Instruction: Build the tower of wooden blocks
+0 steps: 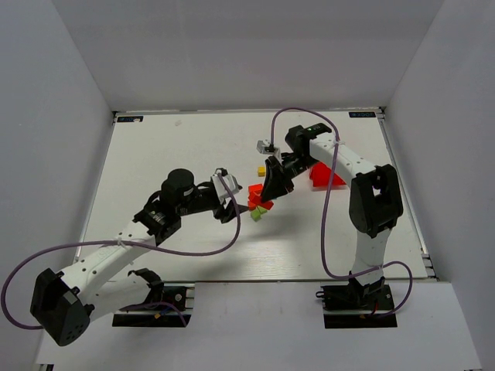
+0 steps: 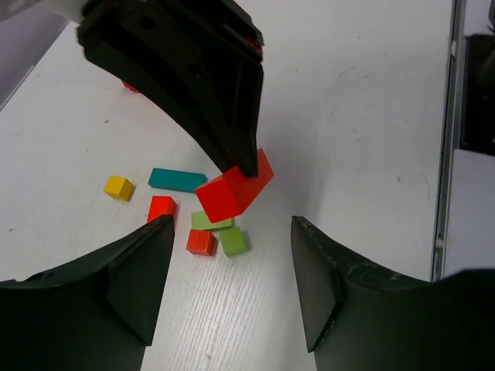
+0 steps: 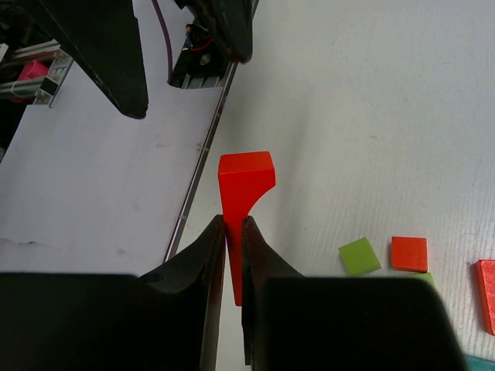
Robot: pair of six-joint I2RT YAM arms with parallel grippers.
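Observation:
I need to move my left gripper to the right in the top view and bring its open fingers around the red block's loose end (image 1: 254, 199) (image 2: 219, 199), which sticks out past my right gripper's fingers.
My right gripper (image 3: 233, 228) is shut on a red block (image 3: 246, 182) with a curved cut-out and holds it above the table. From the left wrist, this red block (image 2: 232, 189) hangs under the right gripper's black fingers (image 2: 224, 116), over a loose cluster of small blocks. Lying there are a lime green block (image 2: 210, 222), a green cube (image 2: 233, 241), a red cube, a longer red block (image 2: 201, 242) (image 2: 162, 207), a teal bar (image 2: 176, 179) and a yellow cube (image 2: 118, 187). No stack stands. My left gripper (image 2: 232, 270) is open and empty, just short of the cluster.
A red plastic bin (image 1: 325, 176) sits right of the right gripper (image 1: 269, 197). The left gripper (image 1: 237, 199) faces it closely across the blocks. A purple cable (image 1: 329, 224) loops beside the right arm. White walls enclose the table (image 1: 170, 147).

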